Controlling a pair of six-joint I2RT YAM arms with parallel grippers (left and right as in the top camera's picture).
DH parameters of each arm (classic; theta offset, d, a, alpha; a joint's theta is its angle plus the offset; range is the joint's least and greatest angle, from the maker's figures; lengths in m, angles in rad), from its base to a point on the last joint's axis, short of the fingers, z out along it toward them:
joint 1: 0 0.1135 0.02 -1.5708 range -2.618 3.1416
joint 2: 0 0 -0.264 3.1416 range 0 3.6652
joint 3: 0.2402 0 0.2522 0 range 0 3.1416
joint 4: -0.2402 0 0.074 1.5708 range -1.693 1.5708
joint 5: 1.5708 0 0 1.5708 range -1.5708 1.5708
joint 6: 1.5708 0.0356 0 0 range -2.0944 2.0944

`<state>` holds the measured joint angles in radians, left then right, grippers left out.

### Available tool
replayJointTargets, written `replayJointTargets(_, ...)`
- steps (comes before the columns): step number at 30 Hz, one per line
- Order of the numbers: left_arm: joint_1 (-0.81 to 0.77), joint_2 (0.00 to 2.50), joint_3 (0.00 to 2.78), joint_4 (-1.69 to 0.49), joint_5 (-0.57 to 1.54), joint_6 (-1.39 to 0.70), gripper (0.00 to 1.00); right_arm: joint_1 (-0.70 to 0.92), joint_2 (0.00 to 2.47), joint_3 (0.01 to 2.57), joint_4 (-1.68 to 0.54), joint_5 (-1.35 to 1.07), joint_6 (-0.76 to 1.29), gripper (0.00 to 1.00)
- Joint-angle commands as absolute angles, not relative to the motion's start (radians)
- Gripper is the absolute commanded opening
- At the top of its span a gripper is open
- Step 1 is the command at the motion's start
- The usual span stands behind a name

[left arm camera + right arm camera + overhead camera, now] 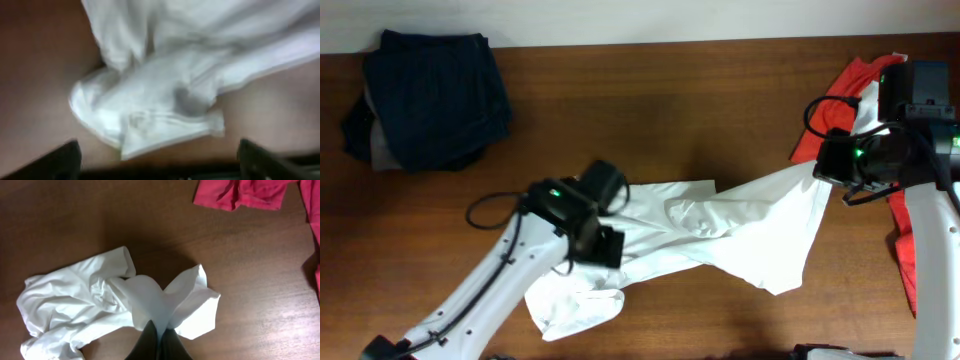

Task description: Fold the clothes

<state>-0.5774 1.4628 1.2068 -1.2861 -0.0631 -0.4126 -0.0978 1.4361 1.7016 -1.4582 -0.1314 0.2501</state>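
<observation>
My right gripper draws the pinched shirt end outward next and releases it over the bare tabletop beside the red tee, since the shirt lies crumpled.
The white shirt (720, 235) lies crumpled and stretched across the middle of the table. My right gripper (159, 330) is shut on a pinch of its cloth (150, 297) and holds that end lifted toward the right side. My left gripper (160, 160) is open, its two dark fingers wide apart just above the table, with a bunched white sleeve end (160, 110) in front of them and nothing between them. In the overhead view the left gripper (595, 215) hovers over the shirt's left part. The red tee (855, 90) lies at the right edge.
A dark navy garment pile (430, 95) sits at the back left corner. Red cloth (240, 192) lies beyond the white shirt in the right wrist view. The brown wooden table (700, 110) shows between the piles.
</observation>
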Motion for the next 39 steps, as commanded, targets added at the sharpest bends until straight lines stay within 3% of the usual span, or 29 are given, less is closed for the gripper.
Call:
replayJointTargets(1,-0.440,1.483,1.211,-1.190,-0.091,-0.295,0.91,-0.103,1.433,1.705,-1.455,-0.119,0.243,0.04)
replayJointTargets(7,-0.390,1.814,1.211,-1.040,-0.014,-0.200,0.91,-0.103,1.433,1.705,-1.451,-0.118,0.243,0.04)
replayJointTargets(9,-0.377,1.892,1.211,-1.031,-0.014,-0.199,0.76,-0.103,1.433,1.705,-1.451,-0.118,0.243,0.04)
replayJointTargets(10,-0.374,1.901,1.210,-1.029,-0.014,-0.194,0.56,-0.103,1.433,1.705,-1.450,-0.119,0.243,0.04)
replayJointTargets(11,-0.375,1.900,1.213,-1.030,-0.015,-0.192,0.04,-0.103,1.433,1.705,-1.449,-0.119,0.243,0.04)
replayJointTargets(12,-0.374,1.892,1.227,-1.043,-0.015,-0.192,0.01,-0.103,1.433,1.705,-1.441,-0.119,0.244,0.04)
replayJointTargets(15,-0.369,1.799,1.382,-1.210,-0.090,-0.193,0.00,-0.105,1.433,1.707,-1.393,-0.119,0.244,0.04)
replayJointTargets(19,-0.276,1.497,1.557,-1.307,-0.095,-0.192,0.00,-0.106,1.433,1.806,-1.412,-0.120,0.244,0.04)
replayJointTargets(29,-0.188,1.095,1.570,-1.299,-0.102,-0.186,0.01,-0.106,1.433,2.205,-1.606,-0.160,0.270,0.04)
replayJointTargets(32,-0.188,1.116,1.570,-1.225,-0.102,-0.185,0.01,-0.106,1.459,2.213,-1.552,-0.161,0.271,0.04)
replayJointTargets(35,-0.182,1.357,1.570,-1.102,-0.103,-0.185,0.06,-0.106,1.649,2.213,-1.441,-0.160,0.270,0.04)
replayJointTargets(36,-0.158,1.510,1.570,-0.999,-0.118,-0.185,0.09,-0.106,1.756,2.213,-1.361,-0.145,0.270,0.14)
replayJointTargets(37,-0.139,1.603,1.570,-0.935,-0.133,-0.184,0.67,-0.106,1.835,2.213,-1.333,-0.148,0.270,0.72)
replayJointTargets(38,-0.117,1.696,1.570,-0.880,-0.131,-0.184,0.99,-0.106,1.906,2.213,-1.349,-0.155,0.270,0.99)
replayJointTargets(39,-0.086,1.782,1.576,-0.885,-0.076,-0.185,0.99,-0.106,1.958,2.213,-1.396,-0.153,0.270,0.99)
